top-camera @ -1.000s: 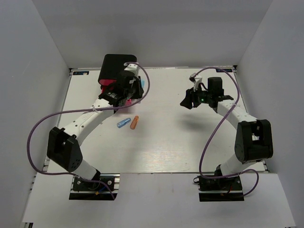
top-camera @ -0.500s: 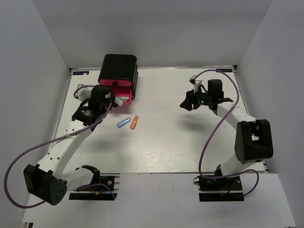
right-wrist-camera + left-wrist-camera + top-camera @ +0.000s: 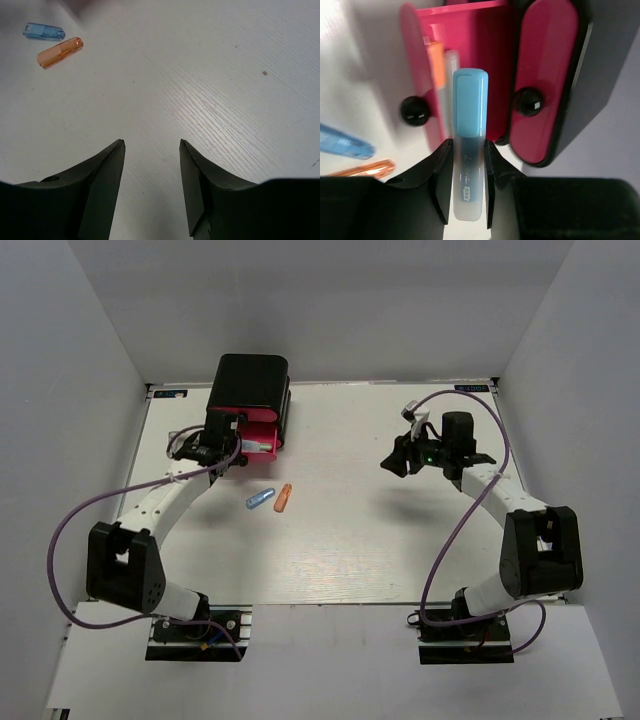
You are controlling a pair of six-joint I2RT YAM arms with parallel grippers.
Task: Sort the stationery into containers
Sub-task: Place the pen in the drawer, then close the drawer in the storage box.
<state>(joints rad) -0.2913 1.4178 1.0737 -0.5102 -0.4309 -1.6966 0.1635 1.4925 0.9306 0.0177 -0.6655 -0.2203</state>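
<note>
I should carry the light blue piece farther over the gap with my left gripper, then lower it and let go, because the open drawer has bare bottom there beside its white piece.
The glossy black cabinet [image 3: 250, 388] stands at the back left, one pink drawer [image 3: 262, 438] pulled out toward the front. My left gripper [image 3: 230, 448] is at that drawer's left front, shut on a light blue piece [image 3: 469, 125] whose tip points over the open drawer [image 3: 470, 30]. An orange piece [image 3: 437, 67] and a white piece [image 3: 451, 65] lie inside the drawer. A shut pink drawer front [image 3: 545, 65] with a black knob [image 3: 528, 101] is beside it. A blue piece [image 3: 259, 499] and an orange piece [image 3: 284, 498] lie on the table. My right gripper [image 3: 398, 458] is open and empty.
White walls close in the white table [image 3: 340, 540] on three sides. The right wrist view shows the blue piece [image 3: 43, 32] and the orange piece [image 3: 60, 51] far ahead of the right gripper [image 3: 151, 145]. Purple cables loop off both arms.
The left arm has moved across from the open drawer's right front to its left front with the light blue piece in it. The right arm has barely shifted.
</note>
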